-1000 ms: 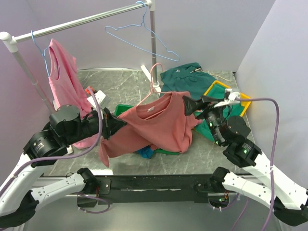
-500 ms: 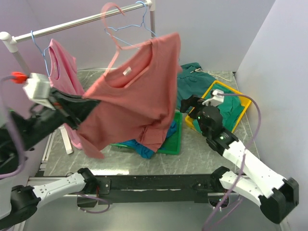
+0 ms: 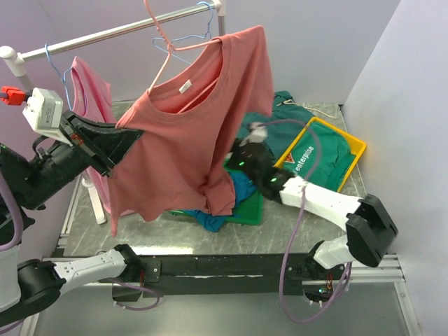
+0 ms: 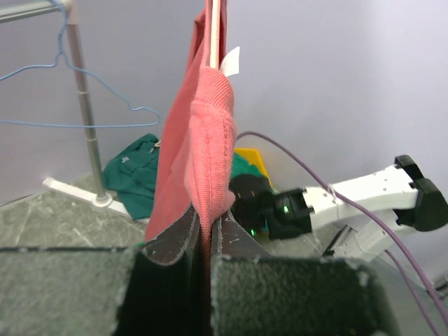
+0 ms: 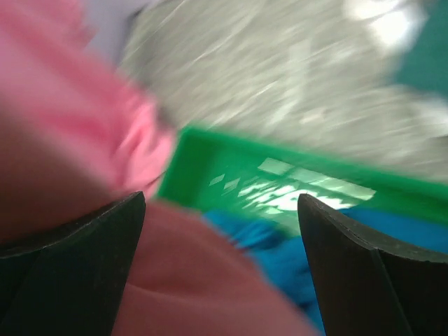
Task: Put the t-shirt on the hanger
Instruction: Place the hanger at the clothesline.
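My left gripper should next carry the t-shirt (image 3: pixel 189 140) outward, put its hanger's hook on the bare bar between the blue hangers and let go, because that bare bar is farther outward.
The salmon-red t-shirt (image 3: pixel 189 140) hangs high in the air with its neck and white tag (image 3: pixel 185 86) facing the camera. The coral-pink hanger (image 3: pixel 166 54) runs through the neck, and its hook (image 3: pixel 149 8) is up by the rail; I cannot tell whether it rests on it. My left gripper (image 3: pixel 136 133) is shut on the shirt's left shoulder seam. The left wrist view shows the t-shirt (image 4: pixel 203 140) pinched in the left gripper (image 4: pixel 208 218), with the hanger (image 4: pixel 214 28) above. My right gripper (image 3: pixel 245 150) is open and low beside the shirt's hem. In the blurred right wrist view the right gripper (image 5: pixel 220 238) has nothing between its fingers.
A metal rail (image 3: pixel 105 33) carries a light blue wire hanger (image 3: pixel 189 43) and a lighter pink shirt (image 3: pixel 87 84). Under the t-shirt a green tray (image 3: pixel 250 210) holds a blue garment (image 3: pixel 210 220). Dark green clothes (image 3: pixel 283 112) and a yellow tray (image 3: pixel 353 147) lie at the right.
My left arm has lifted the t-shirt and hanger higher, up to the rail. My right gripper has left the shirt's right shoulder and swung left and low, toward the hem.
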You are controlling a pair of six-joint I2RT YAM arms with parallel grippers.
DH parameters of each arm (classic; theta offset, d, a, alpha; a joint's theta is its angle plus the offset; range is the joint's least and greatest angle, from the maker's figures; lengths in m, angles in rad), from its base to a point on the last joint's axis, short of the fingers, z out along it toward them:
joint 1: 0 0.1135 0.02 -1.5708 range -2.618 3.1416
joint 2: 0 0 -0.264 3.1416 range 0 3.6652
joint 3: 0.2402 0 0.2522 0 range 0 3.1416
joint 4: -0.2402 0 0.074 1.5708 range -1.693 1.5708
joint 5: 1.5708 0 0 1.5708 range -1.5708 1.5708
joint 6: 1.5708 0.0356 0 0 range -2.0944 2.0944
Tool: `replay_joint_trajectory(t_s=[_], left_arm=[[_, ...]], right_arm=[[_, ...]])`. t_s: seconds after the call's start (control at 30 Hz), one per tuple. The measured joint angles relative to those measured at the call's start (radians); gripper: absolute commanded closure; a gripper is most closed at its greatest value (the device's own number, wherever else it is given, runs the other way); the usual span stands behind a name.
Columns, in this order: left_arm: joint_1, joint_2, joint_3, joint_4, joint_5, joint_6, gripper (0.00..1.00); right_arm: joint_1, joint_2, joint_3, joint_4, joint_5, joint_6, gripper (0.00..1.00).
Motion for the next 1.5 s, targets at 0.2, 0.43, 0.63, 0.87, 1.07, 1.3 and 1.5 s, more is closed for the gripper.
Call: replay_joint_trajectory(t_s=[0.2,0.43,0.63,0.87,1.07,1.3,1.5], left_arm=[[0.0,0.019,0.005,-0.03,-0.166,-0.005,0.99],[0.0,-0.037,-0.157,-0.031,-0.343,-0.048,0.99],[0.0,-0.112,-0.309,-0.085,-0.4,-0.088,0.99],[0.0,-0.174,-0.384,-0.111,-0.507,-0.162,0.99],[0.0,-0.127,-0.431,-0.09,-0.643,-0.186,0.99],[0.011,0.039,-0.378,-0.028,-0.79,-0.156,0.99],[0.126,0.113,-0.338,0.039,-0.792,-0.112,0.99]], right_arm=[[0.179,0.048,0.011,0.079,-0.079,0.026,0.04],[0.2,0.048,0.01,0.153,-0.235,0.047,0.05],[0.231,0.048,0.01,0.164,-0.321,0.057,0.05],[0.248,0.103,0.052,0.167,-0.393,0.07,0.05],[0.248,0.203,0.155,0.161,-0.468,0.094,0.06],[0.248,0.301,0.322,0.144,-0.547,0.117,0.06],[0.248,0.33,0.388,0.136,-0.585,0.136,0.06]])
